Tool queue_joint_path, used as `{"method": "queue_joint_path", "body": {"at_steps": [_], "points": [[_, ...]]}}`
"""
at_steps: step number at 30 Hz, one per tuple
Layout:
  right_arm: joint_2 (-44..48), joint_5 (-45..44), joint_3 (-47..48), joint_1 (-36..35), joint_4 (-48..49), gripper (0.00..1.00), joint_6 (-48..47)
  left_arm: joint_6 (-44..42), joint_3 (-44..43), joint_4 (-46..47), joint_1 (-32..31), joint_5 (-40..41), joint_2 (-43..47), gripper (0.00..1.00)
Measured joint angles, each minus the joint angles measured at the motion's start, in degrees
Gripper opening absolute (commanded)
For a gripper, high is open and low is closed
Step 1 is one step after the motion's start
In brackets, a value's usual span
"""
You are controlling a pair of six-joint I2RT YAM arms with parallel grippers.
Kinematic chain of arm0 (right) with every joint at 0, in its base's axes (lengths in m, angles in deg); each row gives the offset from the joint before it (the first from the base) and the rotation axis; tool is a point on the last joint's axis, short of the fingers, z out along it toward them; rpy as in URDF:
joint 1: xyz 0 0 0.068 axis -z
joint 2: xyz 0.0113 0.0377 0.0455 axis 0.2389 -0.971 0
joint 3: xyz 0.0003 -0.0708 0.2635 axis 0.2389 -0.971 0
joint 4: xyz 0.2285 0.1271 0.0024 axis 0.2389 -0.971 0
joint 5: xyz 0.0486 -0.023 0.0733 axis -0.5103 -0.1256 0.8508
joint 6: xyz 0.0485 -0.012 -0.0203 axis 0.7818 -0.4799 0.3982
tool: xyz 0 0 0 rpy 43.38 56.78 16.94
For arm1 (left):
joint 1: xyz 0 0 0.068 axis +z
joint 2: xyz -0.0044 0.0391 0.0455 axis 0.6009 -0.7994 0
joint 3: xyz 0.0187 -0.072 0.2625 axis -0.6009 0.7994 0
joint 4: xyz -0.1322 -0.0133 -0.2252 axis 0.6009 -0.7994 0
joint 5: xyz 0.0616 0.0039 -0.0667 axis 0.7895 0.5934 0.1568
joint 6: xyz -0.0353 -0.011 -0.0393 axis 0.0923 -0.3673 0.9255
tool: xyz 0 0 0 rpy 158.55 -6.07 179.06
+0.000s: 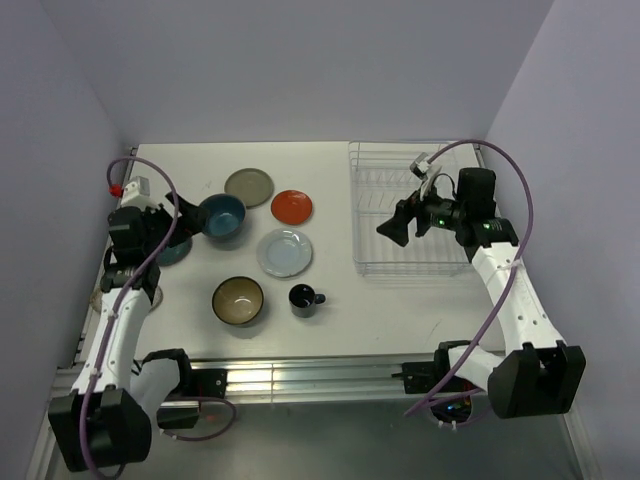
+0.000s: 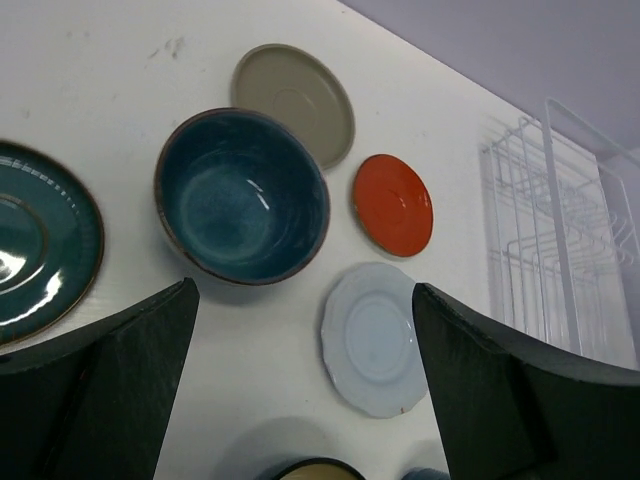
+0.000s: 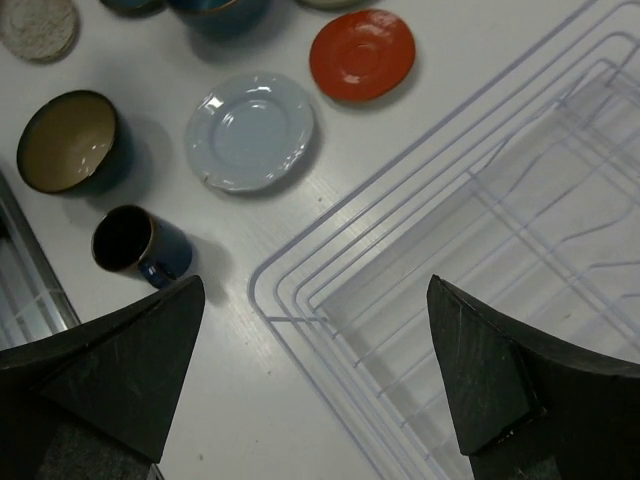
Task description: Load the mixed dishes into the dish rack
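I should move my left gripper down next onto the teal-blue bowl's rim (image 1: 205, 230) (image 2: 171, 238) on the side facing the dark teal plate. The bare gap there leaves room for one finger outside.
The white wire dish rack (image 1: 410, 212) stands at the right and holds no dishes. On the table to its left are a teal-blue bowl (image 1: 222, 216), a grey-olive plate (image 1: 249, 186), an orange-red plate (image 1: 291, 206), a pale blue-white plate (image 1: 284, 252), an olive-brown bowl (image 1: 238, 300) and a small black mug (image 1: 303, 299). My left gripper (image 1: 188, 214) is open and empty, hovering just left of the teal-blue bowl (image 2: 243, 195). My right gripper (image 1: 394, 230) is open and empty above the rack's near-left corner (image 3: 300, 290).
A dark teal plate (image 2: 35, 240) lies left of the teal-blue bowl, beneath my left wrist. A pale round coaster-like disc (image 3: 38, 25) lies at the table's left edge. A metal rail (image 1: 300, 378) runs along the near edge. Walls close in on three sides.
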Motion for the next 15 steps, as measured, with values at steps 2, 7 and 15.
{"method": "queue_joint_path", "body": {"at_steps": [2, 7, 15], "points": [[-1.0, 1.7, -0.4, 0.0, -1.1, 1.0, -1.5, 3.3, -0.5, -0.1, 3.0, -1.5, -2.8, 0.93], [-0.3, 4.5, -3.2, 0.0, -1.3, 1.0, -4.4, 9.7, -3.7, -1.5, 5.4, -3.5, -12.8, 0.83], [0.0, 5.9, -4.1, 0.0, -1.7, 1.0, -7.9, 12.4, -10.2, -4.3, 6.2, -3.4, -31.5, 0.71]]}}
